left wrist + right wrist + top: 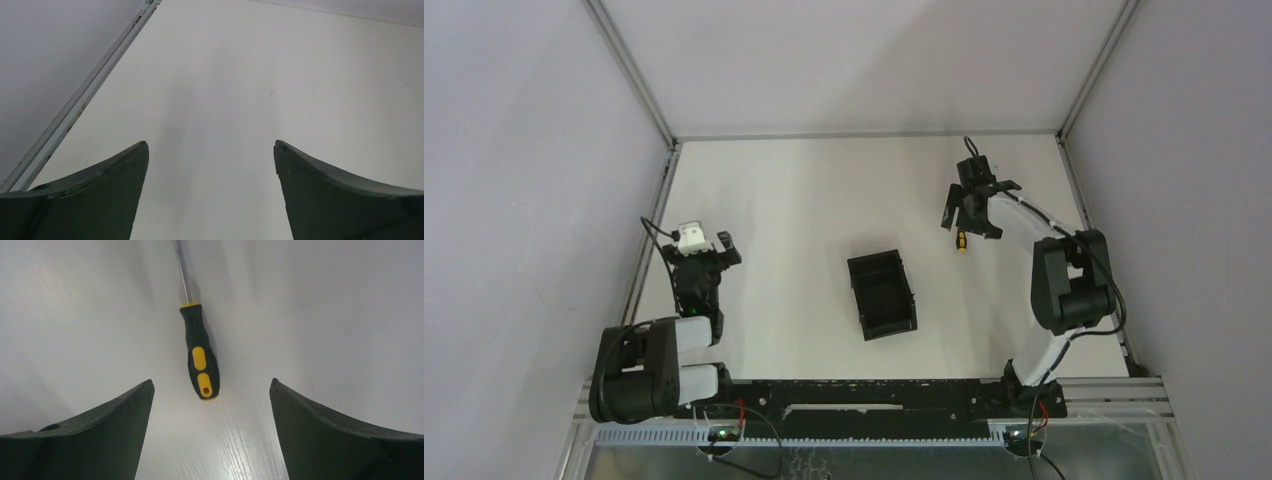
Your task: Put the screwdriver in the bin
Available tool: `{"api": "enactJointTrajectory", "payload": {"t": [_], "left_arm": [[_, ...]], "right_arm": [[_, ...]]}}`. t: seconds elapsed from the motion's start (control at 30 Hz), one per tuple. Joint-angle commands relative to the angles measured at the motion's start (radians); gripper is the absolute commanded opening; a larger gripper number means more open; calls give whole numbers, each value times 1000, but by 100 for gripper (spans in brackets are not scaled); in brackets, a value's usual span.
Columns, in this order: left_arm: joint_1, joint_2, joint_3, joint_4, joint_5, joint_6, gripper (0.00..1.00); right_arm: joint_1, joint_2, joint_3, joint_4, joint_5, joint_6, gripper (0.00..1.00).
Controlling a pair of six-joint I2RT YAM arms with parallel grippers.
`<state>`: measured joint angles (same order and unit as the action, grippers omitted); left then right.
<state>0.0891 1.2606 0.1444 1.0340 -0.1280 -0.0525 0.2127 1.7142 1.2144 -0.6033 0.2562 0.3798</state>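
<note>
Next, my right gripper moves down astride the handle's yellow inserts and closes across them, because the handle lies flat below, its long sides facing my open fingers.
The screwdriver (200, 357) has a black handle with yellow inserts and a thin metal shaft. It lies flat on the white table, with the shaft pointing away from my right gripper (211, 385). That gripper is open and hovers over it, with the handle's butt end just ahead of the gap between the fingers and touching neither. In the top view only the handle end of the screwdriver (963, 241) shows below the right gripper (969, 222). The black open-top bin (882, 293) sits at mid-table and looks empty. My left gripper (708, 243) is open and empty at the left, and the left wrist view shows the left gripper (211, 145) over bare table.
Grey walls with metal corner rails enclose the white table (804, 200). A rail (80, 100) runs along the left edge beside the left gripper. The right arm's elbow (1069, 280) stands near the right wall.
</note>
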Motion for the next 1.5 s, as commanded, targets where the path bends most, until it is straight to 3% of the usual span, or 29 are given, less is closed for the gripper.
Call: {"api": "enactJointTrajectory", "payload": {"t": [0.0, 0.1, 0.3, 0.33, 0.37, 0.4, 0.43, 0.47, 0.5, 1.0, 1.07, 1.3, 1.47], "left_arm": [[-5, -8, 42, 25, -9, 15, 100], [-5, -8, 41, 26, -9, 14, 100], [-5, -7, 42, 25, -10, 15, 100], [-5, -8, 42, 26, -9, 15, 100], [-5, -7, 42, 26, -10, 14, 100], [-5, -8, 42, 25, -9, 15, 100], [-4, -7, 41, 25, -10, 15, 100], [-5, -7, 41, 25, -10, 15, 100], [-5, -7, 43, 25, -8, 16, 100], [-5, -7, 42, 25, -10, 15, 100], [-5, -8, 42, 26, -10, 15, 100], [-5, -8, 42, 26, -10, 15, 100], [-5, -7, 43, 26, -9, 14, 100]], "right_arm": [[-46, 79, 70, -5, -85, -26, 93], [-56, 153, 95, 0, -95, -34, 90], [-60, 228, 116, -8, -86, -35, 73], [-61, 240, 119, -14, -82, -35, 64], [-62, 248, 128, -24, -83, -32, 44], [-62, 253, 132, -36, -86, -28, 32], [-62, 253, 133, -48, -88, -22, 12], [-62, 248, 132, -56, -91, -19, 2], [-61, 238, 130, -63, -95, -17, 0], [56, -155, 71, -151, -88, -14, 0], [128, -208, 47, -186, -43, -3, 0], [548, -328, -4, -199, 20, -124, 0], [705, -339, -14, -180, 9, -191, 0]]}}
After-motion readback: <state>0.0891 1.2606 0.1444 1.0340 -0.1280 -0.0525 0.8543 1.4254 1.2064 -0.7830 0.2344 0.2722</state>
